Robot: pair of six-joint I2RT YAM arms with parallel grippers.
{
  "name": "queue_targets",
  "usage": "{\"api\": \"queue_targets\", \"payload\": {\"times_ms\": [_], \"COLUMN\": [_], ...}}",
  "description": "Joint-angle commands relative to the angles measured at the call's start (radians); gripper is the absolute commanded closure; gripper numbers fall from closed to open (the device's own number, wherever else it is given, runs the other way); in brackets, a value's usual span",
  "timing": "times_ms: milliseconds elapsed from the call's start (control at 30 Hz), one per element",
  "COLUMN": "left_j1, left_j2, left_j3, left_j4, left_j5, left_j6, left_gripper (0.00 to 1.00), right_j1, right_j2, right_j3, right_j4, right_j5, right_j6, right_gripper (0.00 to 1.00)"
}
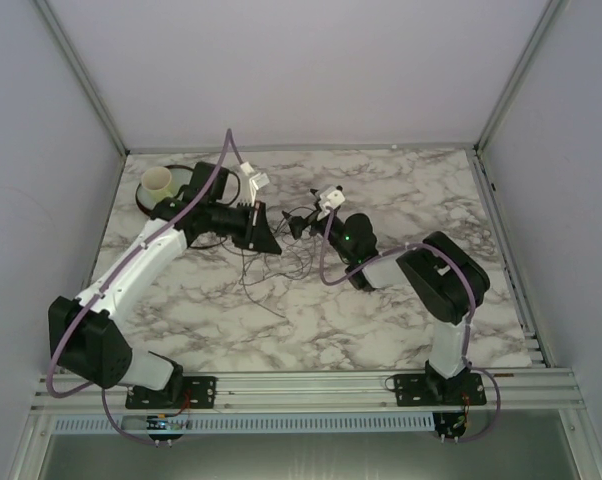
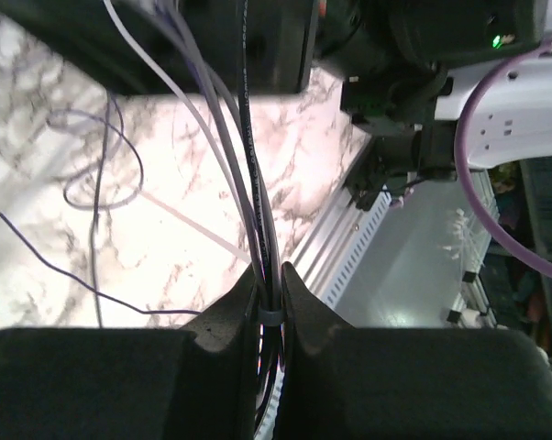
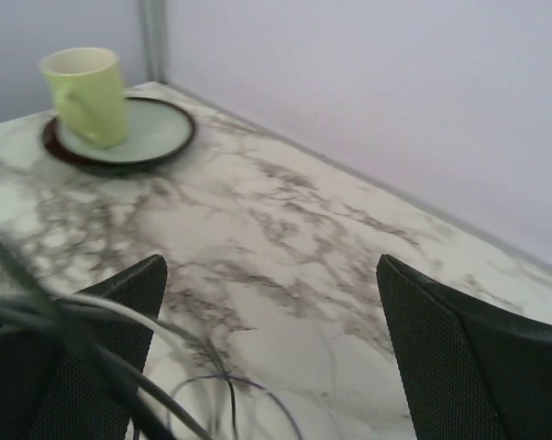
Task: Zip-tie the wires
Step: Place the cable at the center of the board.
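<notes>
My left gripper needs to go down to the marble by the loose wire loop next and let go of the bundle of wires there, because the grey band is already around the wires.
My left gripper [image 2: 270,271] is shut on a bundle of the wires [image 2: 255,174], thin dark and pale strands that rise straight out of its jaws. A small grey band [image 2: 270,318] rings the bundle between the fingers. In the top view this gripper [image 1: 267,238] sits mid-table, with loose wire loops [image 1: 271,268] trailing below it. My right gripper [image 1: 298,225] faces it from the right, close by. In the right wrist view it [image 3: 271,275] stands open with only table between its fingers [image 3: 459,348], and blurred wires [image 3: 93,357] cross its lower left corner.
A pale green cup [image 3: 85,92] stands on a dark-rimmed plate [image 3: 161,137] at the table's back left [image 1: 159,183]. A loose wire loop [image 2: 97,156] and a thin pale strip [image 2: 193,225] lie on the marble. The aluminium rail [image 1: 311,385] borders the near edge.
</notes>
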State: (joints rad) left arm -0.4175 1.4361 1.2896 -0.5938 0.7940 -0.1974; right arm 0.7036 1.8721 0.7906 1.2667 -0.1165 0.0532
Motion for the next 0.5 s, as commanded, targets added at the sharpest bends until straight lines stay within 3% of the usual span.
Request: {"api": "queue_targets", "payload": {"times_ms": [0, 300, 467], "left_j1": [0.006, 0.009, 0.009], "left_j2": [-0.046, 0.038, 0.13], "left_j3": [-0.08, -0.084, -0.055], "left_j4": [-0.013, -0.114, -0.121], "left_j5": [0.032, 0.058, 0.085], "left_j6": [-0.057, -0.003, 0.018], "left_gripper": [1.0, 1.0, 1.0], "right_j1": [0.001, -0.112, -0.14], "right_j2": [0.027, -0.146, -0.221], "right_j3": [0.045, -0.09, -0.18], "right_j4": [0.138, -0.016, -0.019], "right_j5": [0.223, 0.2, 0.31], "right_j6": [-0.062, -0.124, -0.163], "right_gripper": [0.05, 0.05, 0.05]}}
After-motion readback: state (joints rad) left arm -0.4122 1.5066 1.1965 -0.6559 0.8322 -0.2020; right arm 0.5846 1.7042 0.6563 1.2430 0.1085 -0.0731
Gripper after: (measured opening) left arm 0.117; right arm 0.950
